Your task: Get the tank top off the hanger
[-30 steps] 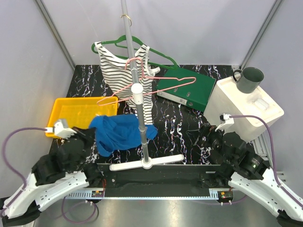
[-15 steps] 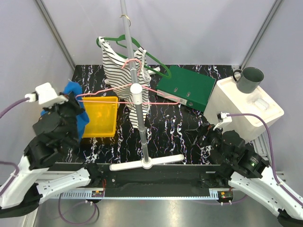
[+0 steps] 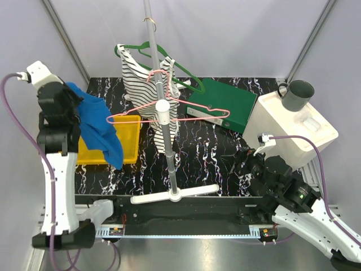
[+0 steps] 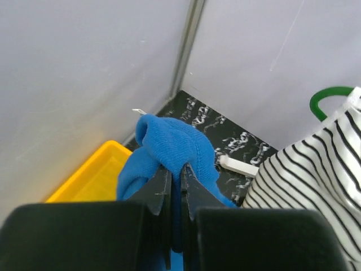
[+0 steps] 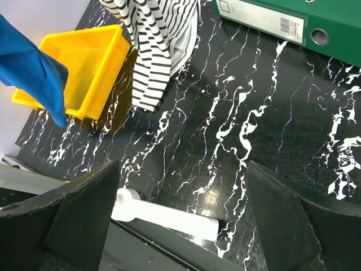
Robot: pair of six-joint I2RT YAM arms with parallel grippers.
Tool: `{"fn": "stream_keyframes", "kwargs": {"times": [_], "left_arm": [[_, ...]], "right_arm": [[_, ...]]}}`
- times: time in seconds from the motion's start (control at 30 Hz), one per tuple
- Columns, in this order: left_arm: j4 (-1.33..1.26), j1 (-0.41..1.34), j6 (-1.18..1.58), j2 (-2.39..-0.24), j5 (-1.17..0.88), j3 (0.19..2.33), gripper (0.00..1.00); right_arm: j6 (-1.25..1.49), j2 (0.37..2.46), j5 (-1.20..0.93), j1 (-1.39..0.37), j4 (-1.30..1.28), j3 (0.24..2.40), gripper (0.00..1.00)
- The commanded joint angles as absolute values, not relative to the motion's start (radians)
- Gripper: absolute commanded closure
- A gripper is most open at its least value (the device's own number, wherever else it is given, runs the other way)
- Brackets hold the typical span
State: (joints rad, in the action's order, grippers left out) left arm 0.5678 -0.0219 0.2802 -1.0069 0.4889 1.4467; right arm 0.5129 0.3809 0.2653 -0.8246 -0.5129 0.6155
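I will next lower my left gripper toward the yellow tray (image 3: 128, 140) (image 4: 97, 176) and let go of the blue top there, because the tray is below my left gripper, under the hanging cloth.
The blue tank top (image 3: 97, 127) hangs from my left gripper (image 3: 72, 93), which is raised high at the far left above the yellow tray. In the left wrist view the gripper (image 4: 176, 167) is shut on a fold of the blue top (image 4: 176, 138). The pink wire hanger (image 3: 110, 119) hangs bare on the rack pole (image 3: 169, 152), apart from the top. My right gripper (image 3: 250, 162) is low at the right; in its wrist view (image 5: 183, 192) it is wide open and empty above the table.
A striped top (image 3: 138, 84) hangs on a green hanger (image 3: 186, 76) behind the pole. The yellow tray (image 3: 128, 142) lies at the left, a green binder (image 3: 225, 104) at the back right, and a white box (image 3: 290, 121) with a grey mug (image 3: 298, 95) at the right. The rack's white base (image 3: 175, 195) lies in front.
My left arm has risen and swung to the far left, carrying the blue top away from the pink hanger. The hanger has swung back, bare. The right arm has barely moved.
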Motion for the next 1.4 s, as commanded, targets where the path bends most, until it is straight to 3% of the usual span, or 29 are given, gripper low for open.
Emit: {"fn": "stream_keyframes", "kwargs": {"times": [0.0,0.3,0.53,1.0,1.1,1.13,1.2,1.27,1.37], "left_arm": [[0.538,-0.187,0.425,-1.078,0.155,1.572,1.00],[0.621,-0.247,0.463,-1.187,0.051,1.813,1.00],[0.523,-0.261,0.528,-1.075,0.072,1.469,1.00],[0.512,-0.288,0.589,-1.078,0.135,1.194,1.00],[0.529,-0.310,0.583,-1.110,0.112,1.161,0.59],[0.552,-0.336,0.574,-1.132,0.091,1.160,0.38],[0.610,-0.366,0.565,-1.150,0.028,1.186,0.18],[0.670,-0.383,0.545,-1.138,0.012,1.192,0.01],[0.678,-0.383,0.515,-1.080,0.006,1.177,0.01]], "right_arm": [[0.488,0.390,0.258,-0.827,-0.472,0.660,0.00],[0.495,0.393,0.230,-0.825,-0.474,0.675,0.00],[0.538,0.411,0.193,-0.827,-0.492,0.735,0.00],[0.615,0.413,0.164,-0.825,-0.558,0.727,0.00],[0.621,0.428,0.132,-0.825,-0.569,0.729,0.00],[0.624,0.436,0.109,-0.825,-0.574,0.733,0.00],[0.626,0.446,0.098,-0.825,-0.586,0.745,0.00],[0.620,0.477,0.094,-0.825,-0.601,0.756,0.00],[0.601,0.550,0.127,-0.825,-0.621,0.805,0.00]]}}
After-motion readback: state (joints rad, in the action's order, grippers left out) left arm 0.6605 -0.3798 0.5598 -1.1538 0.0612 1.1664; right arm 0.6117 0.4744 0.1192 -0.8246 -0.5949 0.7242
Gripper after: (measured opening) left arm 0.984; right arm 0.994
